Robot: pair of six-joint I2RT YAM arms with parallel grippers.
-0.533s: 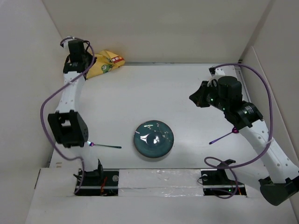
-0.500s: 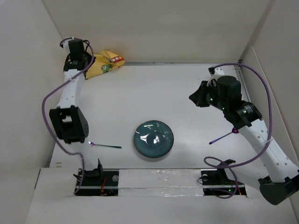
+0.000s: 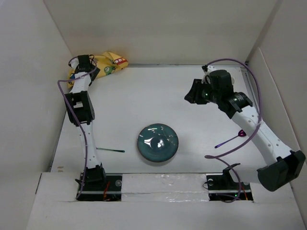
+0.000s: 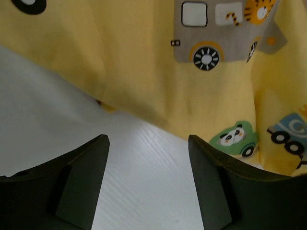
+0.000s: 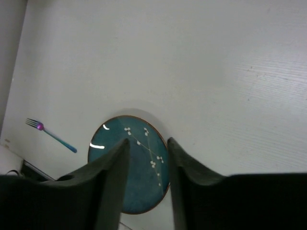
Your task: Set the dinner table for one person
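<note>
The placemat's green-car corner (image 4: 242, 146) is past the open finger of my left gripper, on the right in the wrist view, but the placemat's near edge lies straight ahead, so my left gripper needs to move outward and down, onto that edge.
On the white dinner table (image 3: 144, 96) a dark teal plate (image 3: 158, 143) sits near the front middle. To its left lies a thin fork (image 3: 110, 150), and to its right a purple utensil (image 3: 230, 140). A crumpled yellow placemat (image 3: 109, 62) printed with toy cars is bunched in the far left corner. My left gripper (image 3: 90, 68) is right at its edge. In the left wrist view the left gripper (image 4: 148, 143) is open over bare table with the placemat (image 4: 144, 62) just ahead. My right gripper (image 3: 194, 92) hovers high at the right. In its own view the right gripper (image 5: 147, 141) is open and empty, with the plate (image 5: 146, 182) and fork (image 5: 50, 134) far below.
White walls (image 3: 158, 28) enclose the table on the far, left and right sides. Both arm bases (image 3: 98, 184) sit at the near edge with purple cables looping off the arms.
The left arm has stretched out towards the far left corner, bringing its gripper down to the placemat. The right gripper has shifted left and farther back. Plate, fork and purple utensil have not moved.
</note>
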